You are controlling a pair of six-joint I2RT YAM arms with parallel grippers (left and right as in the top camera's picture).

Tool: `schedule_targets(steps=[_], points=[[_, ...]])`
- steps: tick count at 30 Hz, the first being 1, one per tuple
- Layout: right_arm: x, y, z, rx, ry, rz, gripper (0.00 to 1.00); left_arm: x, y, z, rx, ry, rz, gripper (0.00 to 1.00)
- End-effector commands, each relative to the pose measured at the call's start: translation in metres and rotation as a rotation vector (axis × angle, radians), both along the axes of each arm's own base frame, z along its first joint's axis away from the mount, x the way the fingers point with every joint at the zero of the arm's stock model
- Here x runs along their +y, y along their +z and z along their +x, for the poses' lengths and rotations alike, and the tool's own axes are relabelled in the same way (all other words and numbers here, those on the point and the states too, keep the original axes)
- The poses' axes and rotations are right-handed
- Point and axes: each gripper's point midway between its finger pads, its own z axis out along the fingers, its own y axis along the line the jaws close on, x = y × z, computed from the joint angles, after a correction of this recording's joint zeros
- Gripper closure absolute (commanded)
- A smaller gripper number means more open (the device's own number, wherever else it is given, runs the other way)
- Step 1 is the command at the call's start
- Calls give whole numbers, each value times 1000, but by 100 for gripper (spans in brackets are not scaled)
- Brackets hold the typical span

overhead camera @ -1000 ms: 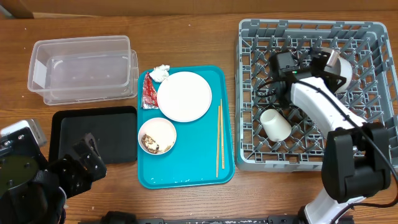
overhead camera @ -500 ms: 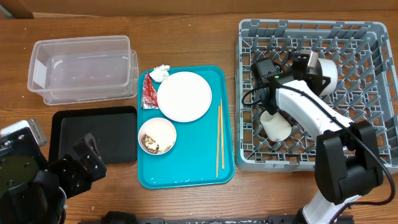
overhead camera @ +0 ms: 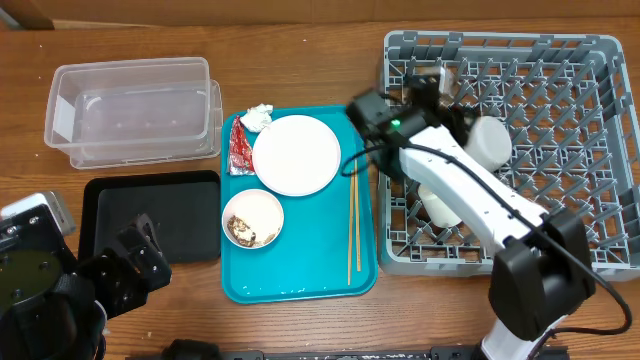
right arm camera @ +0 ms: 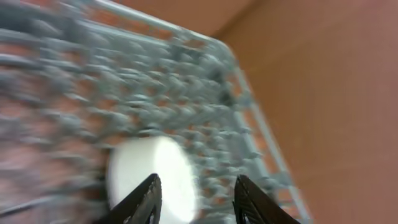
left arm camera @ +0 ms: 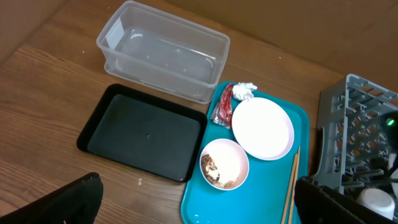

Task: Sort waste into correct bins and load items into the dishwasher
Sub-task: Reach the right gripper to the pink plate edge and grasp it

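Note:
I will move my empty right gripper over to the pink plate [overhead camera: 296, 154], which lies on the blue tray beside the rack, and down onto the plate's rim that faces the rack, its nearest edge.
The white bowl [overhead camera: 487, 140] lies on its side in the grey dishwasher rack [overhead camera: 600, 240], with the white cup [overhead camera: 441, 202] lower left of it. My right gripper [overhead camera: 432, 85] hovers over the rack's far left part. The right wrist view is blurred: the gripper [right arm camera: 197, 180] is open and empty, and the bowl [right arm camera: 158, 171] lies beyond its left finger. The pink plate [overhead camera: 296, 154], the small bowl with food scraps [overhead camera: 252, 218], the chopsticks [overhead camera: 352, 225], the red wrapper [overhead camera: 238, 147] and the tissue [overhead camera: 257, 117] sit on the teal tray [overhead camera: 300, 285]. My left gripper [left arm camera: 199, 205] is wide open at the near left.
The clear tub [overhead camera: 135, 110] stands at the back left with the black tray [overhead camera: 160, 215] in front of it, both without contents. Bare wooden table [overhead camera: 300, 60] runs along the back edge. The rack's wall [overhead camera: 380, 150] stands right beside the teal tray.
My right arm has swung left across the rack, and the white bowl came left with it. The right jaws were shut and now stand apart. The left arm has not moved.

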Motion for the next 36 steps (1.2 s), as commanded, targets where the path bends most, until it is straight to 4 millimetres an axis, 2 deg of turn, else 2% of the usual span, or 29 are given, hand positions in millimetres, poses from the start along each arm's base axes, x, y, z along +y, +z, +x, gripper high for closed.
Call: schedule_targets(steps=[1, 3, 4, 7, 9, 10, 16, 25, 30, 36], points=[[63, 2, 6, 74, 149, 319, 60, 4, 1, 1, -5, 28, 3, 0], [103, -4, 7, 145, 250, 521, 60, 4, 1, 1, -5, 27, 3, 0], [132, -9, 5, 197, 325, 668, 60, 4, 1, 1, -5, 28, 3, 0], [186, -15, -3, 298, 458, 945, 60, 4, 1, 1, -5, 28, 3, 0], [210, -19, -9, 352, 516, 1079, 60, 4, 1, 1, -5, 27, 3, 0], [215, -23, -9, 361, 504, 1119, 60, 4, 1, 1, -5, 27, 3, 0], [206, -67, -4, 383, 339, 1141, 60, 4, 1, 1, -5, 27, 3, 0], [195, -147, 13, 460, 189, 1117, 60, 4, 1, 1, -5, 27, 3, 0], [196, -165, 16, 497, 169, 1173, 60, 4, 1, 1, -5, 27, 3, 0], [203, -181, 10, 550, 158, 1199, 61, 4, 1, 1, -5, 28, 3, 0]])
